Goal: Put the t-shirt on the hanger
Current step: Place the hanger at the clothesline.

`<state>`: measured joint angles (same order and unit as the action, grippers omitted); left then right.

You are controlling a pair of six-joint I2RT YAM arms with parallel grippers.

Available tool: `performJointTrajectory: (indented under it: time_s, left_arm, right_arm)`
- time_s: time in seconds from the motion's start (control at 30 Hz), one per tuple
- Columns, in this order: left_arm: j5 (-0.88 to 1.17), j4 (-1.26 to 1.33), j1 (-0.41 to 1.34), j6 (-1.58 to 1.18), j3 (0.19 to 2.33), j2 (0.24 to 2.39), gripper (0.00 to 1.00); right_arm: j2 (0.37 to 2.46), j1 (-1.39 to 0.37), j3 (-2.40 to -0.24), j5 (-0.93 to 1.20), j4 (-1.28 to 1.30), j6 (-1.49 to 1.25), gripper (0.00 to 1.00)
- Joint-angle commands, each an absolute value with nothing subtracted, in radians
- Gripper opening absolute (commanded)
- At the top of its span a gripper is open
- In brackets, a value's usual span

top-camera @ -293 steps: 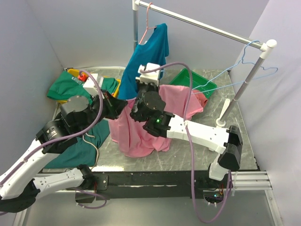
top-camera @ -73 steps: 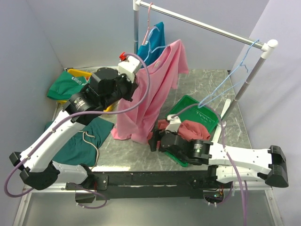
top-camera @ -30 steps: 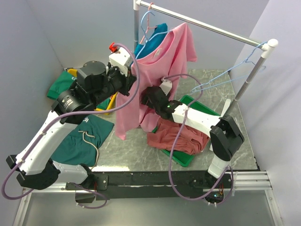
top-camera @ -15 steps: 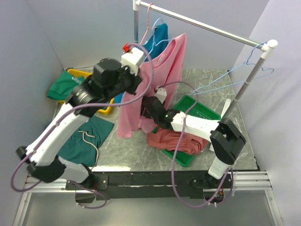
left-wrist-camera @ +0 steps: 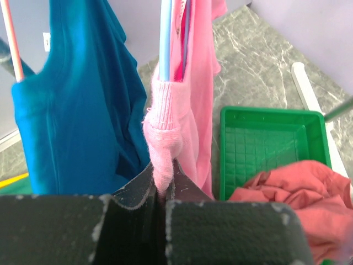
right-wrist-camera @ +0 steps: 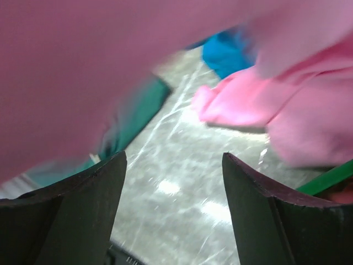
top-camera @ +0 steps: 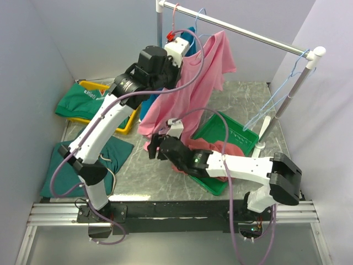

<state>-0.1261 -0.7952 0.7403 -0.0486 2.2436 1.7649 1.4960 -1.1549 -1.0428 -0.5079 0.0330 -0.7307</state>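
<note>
My left gripper should next move slightly to the right in the top view, outward and a little lower, and release the t-shirt's bunched fold there.
The pink t-shirt [top-camera: 204, 77] hangs just under the rail [top-camera: 248, 30], draped on the light-blue wire hanger [left-wrist-camera: 165, 38], whose hook [top-camera: 199, 15] sits at the rail. My left gripper [top-camera: 172, 72] is raised high and shut on a bunched fold of the t-shirt [left-wrist-camera: 196, 99]; in the left wrist view the jaws [left-wrist-camera: 164, 179] pinch that fold right below the hanger wire. My right gripper [top-camera: 150, 148] is low over the table beneath the shirt's hem. It is open, with only bare table between the fingers [right-wrist-camera: 174, 157] and blurred pink cloth [right-wrist-camera: 83, 66] above.
A teal-blue shirt [left-wrist-camera: 71, 110] hangs on a pink hanger behind the t-shirt. A green tray [top-camera: 231, 124] holds a rose-red garment [top-camera: 234, 149]. Green clothes [top-camera: 83, 99] and a yellow bin [top-camera: 126, 126] lie at the left. Spare blue hangers [top-camera: 276, 94] hang at the rail's right end.
My left arm has lifted the t-shirt and hanger up and right toward the rail. My right gripper has left the shirt and dropped forward and left, low over the table.
</note>
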Motion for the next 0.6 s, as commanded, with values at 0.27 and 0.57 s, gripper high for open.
performJointTrajectory:
  time_s: [0.27,0.57]
  left_arm:
    - [-0.043,-0.666,0.695,-0.052,2.421,1.874,0.01]
    - [-0.025,-0.614,0.693,-0.037,2.428,1.931,0.01]
  right_arm:
    - [1.402,-1.345,-1.008,-0.682,0.092,-0.719,0.78]
    - [1.394,-1.43,-1.002,-0.782,0.147,-0.713,0.79]
